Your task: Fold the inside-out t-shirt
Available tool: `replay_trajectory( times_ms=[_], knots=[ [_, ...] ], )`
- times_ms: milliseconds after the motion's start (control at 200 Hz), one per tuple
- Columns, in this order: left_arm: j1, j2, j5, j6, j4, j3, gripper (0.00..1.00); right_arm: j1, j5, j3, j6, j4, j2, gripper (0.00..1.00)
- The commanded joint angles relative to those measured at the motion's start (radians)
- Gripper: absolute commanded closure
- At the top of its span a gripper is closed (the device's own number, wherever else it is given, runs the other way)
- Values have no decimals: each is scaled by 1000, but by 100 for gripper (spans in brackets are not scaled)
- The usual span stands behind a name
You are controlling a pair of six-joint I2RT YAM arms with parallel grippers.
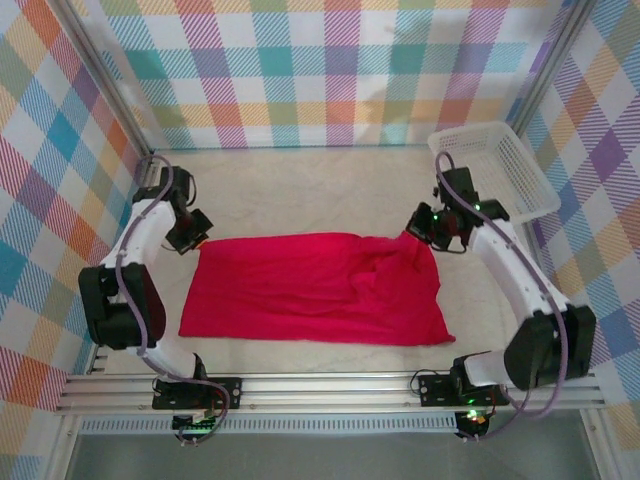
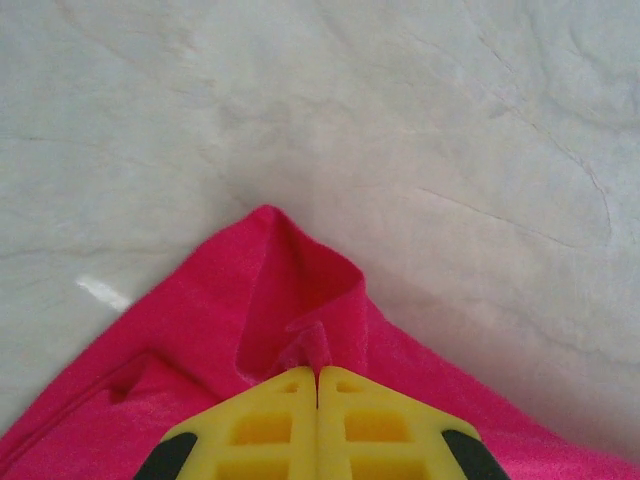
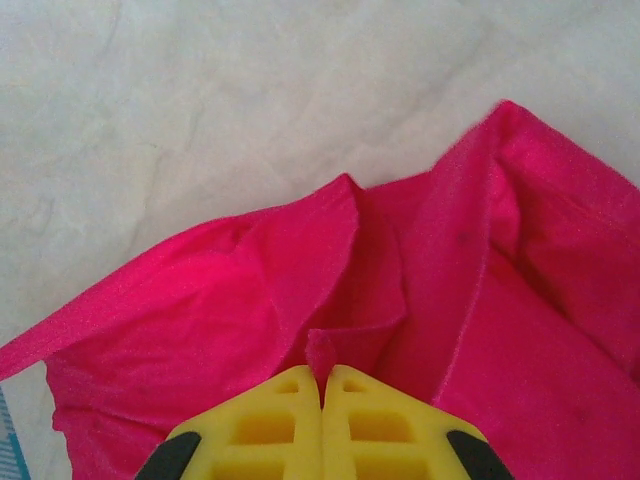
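The right gripper carries the pinched fold back toward its own base next. It releases it over the shirt's near half, since that part still lies flat and uncovered.
The crimson inside-out t-shirt (image 1: 315, 288) lies spread across the middle of the table, wrinkled toward its right end. My left gripper (image 1: 192, 237) is at the shirt's far left corner, shut on a pinch of red cloth. In the left wrist view that corner of the t-shirt (image 2: 250, 300) peaks up from the yellow fingers (image 2: 270, 420) of the left gripper (image 2: 318, 372). My right gripper (image 1: 422, 235) is at the far right corner, shut on cloth too. The right wrist view has folds of the t-shirt (image 3: 300, 280) bunched in front of the right gripper (image 3: 323, 372).
A white mesh basket (image 1: 497, 165) stands at the back right, just behind the right arm. Pale marbled tabletop (image 1: 300, 185) lies bare behind the shirt. Plaid walls close in the back and both sides.
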Motion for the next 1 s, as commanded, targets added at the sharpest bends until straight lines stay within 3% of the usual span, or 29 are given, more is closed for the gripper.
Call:
replay_trajectory(
  times_ms=[0,380,720,995],
  knots=[
    [59,-81,-23,5,-11,-58,100,4,-4,-71,26,-17,-119,96],
    [82,-219,57,-49,71,-318,100,4,-8,-307,99,-109,-388,93],
    [115,-274,4,-51,58,-361,100,4,146,-374,129,-247,-565,92],
    [117,-346,-5,-77,100,-469,100,4,150,-429,160,-287,-637,91]
  ],
)
